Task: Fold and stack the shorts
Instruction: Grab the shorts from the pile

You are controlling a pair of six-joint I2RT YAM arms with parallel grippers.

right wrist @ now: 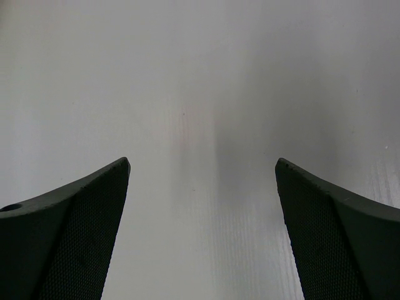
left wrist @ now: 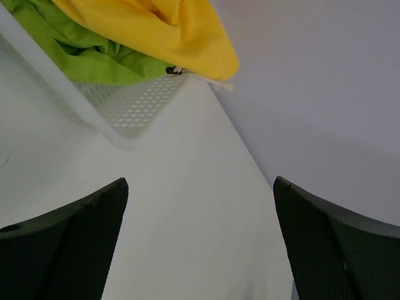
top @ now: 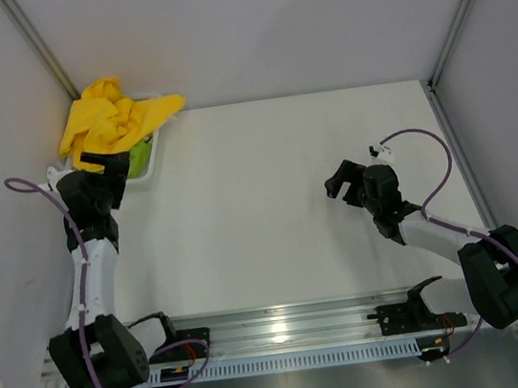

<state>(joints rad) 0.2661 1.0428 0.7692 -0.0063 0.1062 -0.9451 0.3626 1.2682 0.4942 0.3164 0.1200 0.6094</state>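
The yellow shorts [top: 112,120] lie on the green shorts [top: 141,156]. My left gripper should first move down and outward over the basket to reach the near fold of the yellow shorts.
The bright yellow shorts [top: 112,120] lie crumpled over the white mesh basket [top: 152,161] at the table's far left corner, with the lime green shorts [top: 141,156] under them. In the left wrist view the yellow shorts [left wrist: 169,34] drape over the green shorts [left wrist: 87,53] and the basket's perforated wall [left wrist: 134,106]. My left gripper [top: 105,161] hovers just in front of the basket, open and empty [left wrist: 200,187]. Over the bare table on the right, my right gripper [top: 339,183] is open too, nothing between its fingers [right wrist: 203,169].
White walls close in the table on the left, back and right, with metal posts [top: 40,46] in the far corners. An aluminium rail [top: 288,330] runs along the near edge between the arm bases.
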